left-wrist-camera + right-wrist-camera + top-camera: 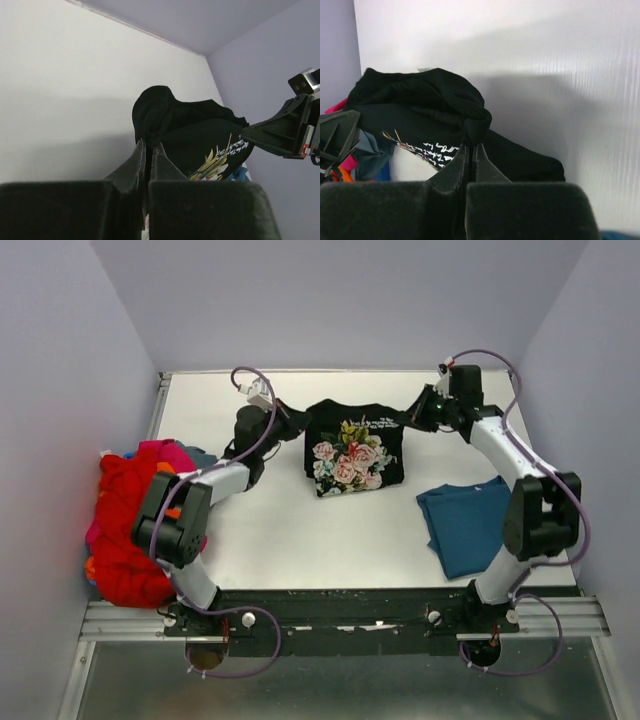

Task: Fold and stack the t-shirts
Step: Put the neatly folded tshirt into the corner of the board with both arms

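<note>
I need to carry the black t-shirt's corner back and right in the top view with my left gripper, toward the folded teal-blue t-shirt (465,523), then release.
The black t-shirt (353,445) with the pink-and-white rose print hangs spread at the table's far middle, held up by both grippers at its top corners. My left gripper (297,423) is shut on its left corner; in the left wrist view (148,146) the black cloth (185,130) bunches at the fingertips. My right gripper (412,418) is shut on its right corner; in the right wrist view (471,146) a fold of black cloth (420,100) is pinched between the tips. A folded teal-blue t-shirt (465,523) lies at the right.
A heap of red, pink, orange and grey-blue t-shirts (130,520) lies at the table's left edge. Lilac walls stand close on the left, back and right. The table's white top (300,540) shows in front of the black shirt.
</note>
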